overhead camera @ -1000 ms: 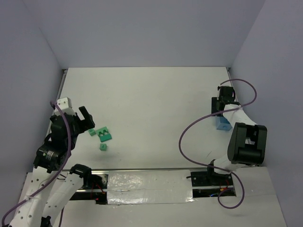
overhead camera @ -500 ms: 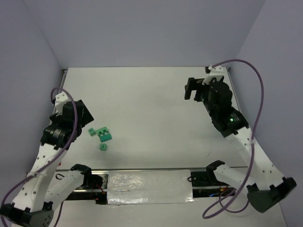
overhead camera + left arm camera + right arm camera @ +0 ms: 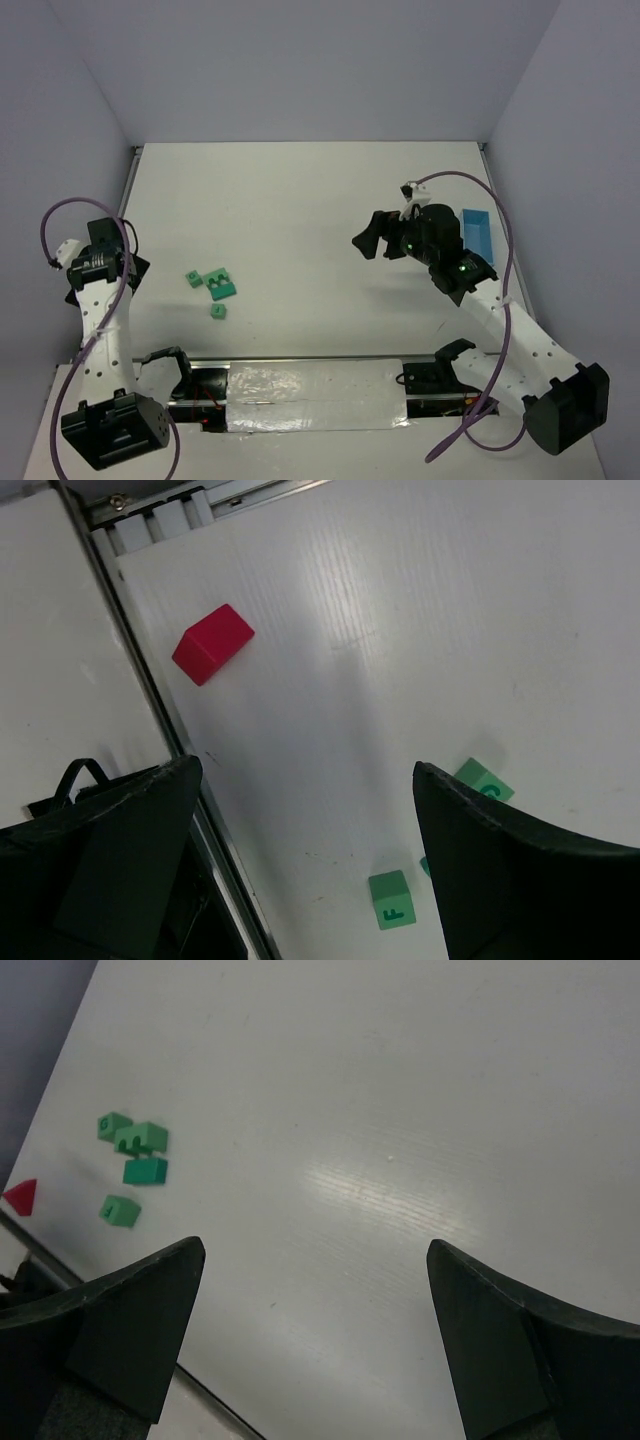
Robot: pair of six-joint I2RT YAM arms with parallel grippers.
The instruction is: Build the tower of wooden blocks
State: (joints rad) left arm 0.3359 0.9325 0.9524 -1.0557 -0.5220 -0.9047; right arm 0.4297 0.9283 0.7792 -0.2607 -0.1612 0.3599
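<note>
My left gripper turns and lowers onto the red wedge near the bar's corner [image 3: 213,644] next, because the red wedge lies slanted to my open fingers.
Several small green blocks [image 3: 220,285] lie loose at the left of the table: one cube [image 3: 193,279], a notched pair, and a cube [image 3: 217,311] nearer the front. The right wrist view shows them [image 3: 142,1138] with the red wedge [image 3: 22,1196] by the table's edge. The left wrist view shows the red wedge [image 3: 212,644] lying alone near the rail and a green cube marked F [image 3: 390,900]. I cannot see the wedge in the top view. My left gripper [image 3: 122,268] [image 3: 310,870] is open, high at the left edge. My right gripper [image 3: 372,240] [image 3: 315,1350] is open and empty above the table's right half.
A light blue tray [image 3: 478,235] lies at the right side behind my right arm. A metal rail [image 3: 150,695] runs along the table's left edge. The grey walls close in on the left, right and back.
My left arm has pulled back to the left edge, away from the green blocks. My right arm has swung forward and down toward the middle, uncovering the blue tray. The blocks have not moved.
</note>
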